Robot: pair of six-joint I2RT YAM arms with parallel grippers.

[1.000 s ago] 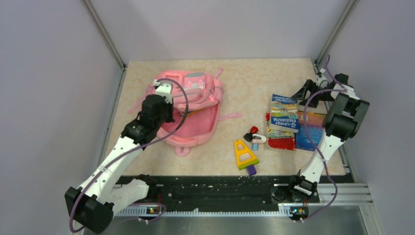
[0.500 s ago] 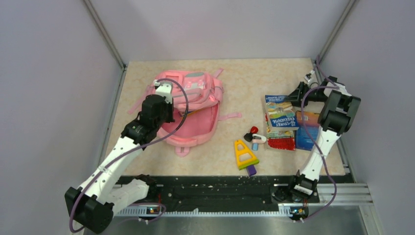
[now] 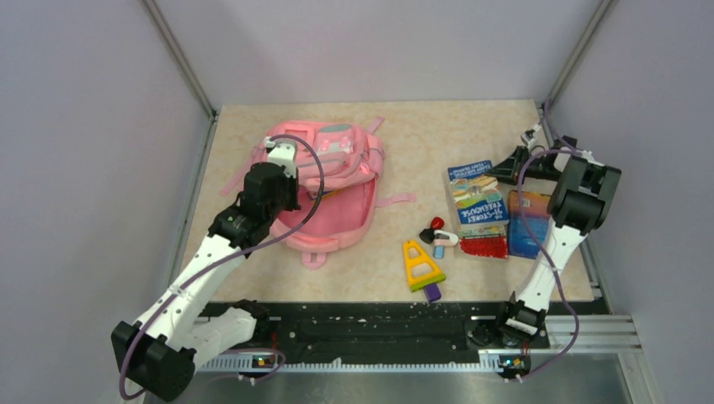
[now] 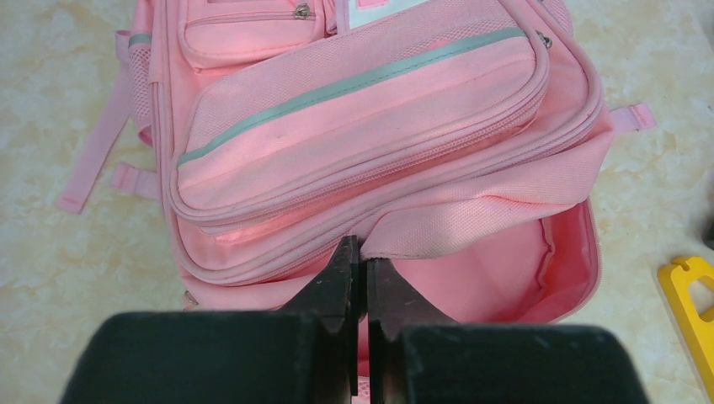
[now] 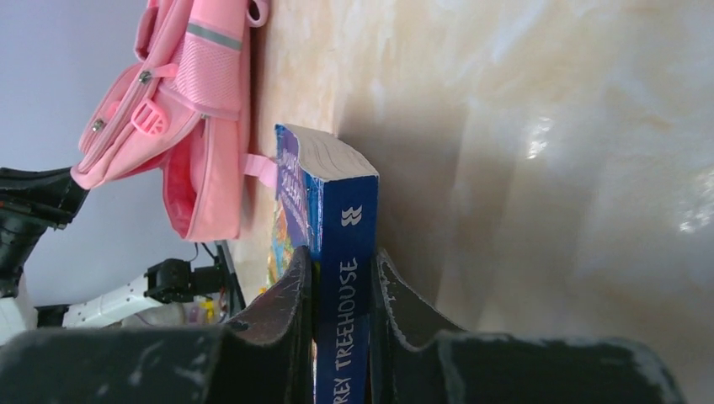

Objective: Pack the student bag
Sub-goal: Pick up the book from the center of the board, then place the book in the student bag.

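The book needs to go left in the top view next, carried by my right gripper and released inside the bag's main compartment (image 3: 343, 206) (image 5: 185, 183), which is wide open there.
The pink student bag (image 3: 337, 160) lies at the table's back left, its main compartment gaping toward the front. My left gripper (image 4: 360, 251) is shut on the fabric edge of that opening and holds it up, so the pink lining (image 4: 497, 269) shows. At the right, my right gripper (image 5: 341, 257) is shut on the spine of a blue "Treehouse" book (image 5: 349, 210), one finger on each cover. In the top view the book (image 3: 476, 198) sits tilted on the pile, with the right gripper (image 3: 508, 171) at its far right corner.
A second blue book (image 3: 529, 225) and a red item (image 3: 484, 247) lie under and beside the held book. Small white and red items (image 3: 439, 234), a yellow triangular ruler (image 3: 421, 265) and a purple piece (image 3: 432, 292) lie mid-table. The right wall stands close behind the right arm.
My right gripper moved in from the right and shut on the book's spine. The book shifted left and turned a little. The left arm and bag stayed still.
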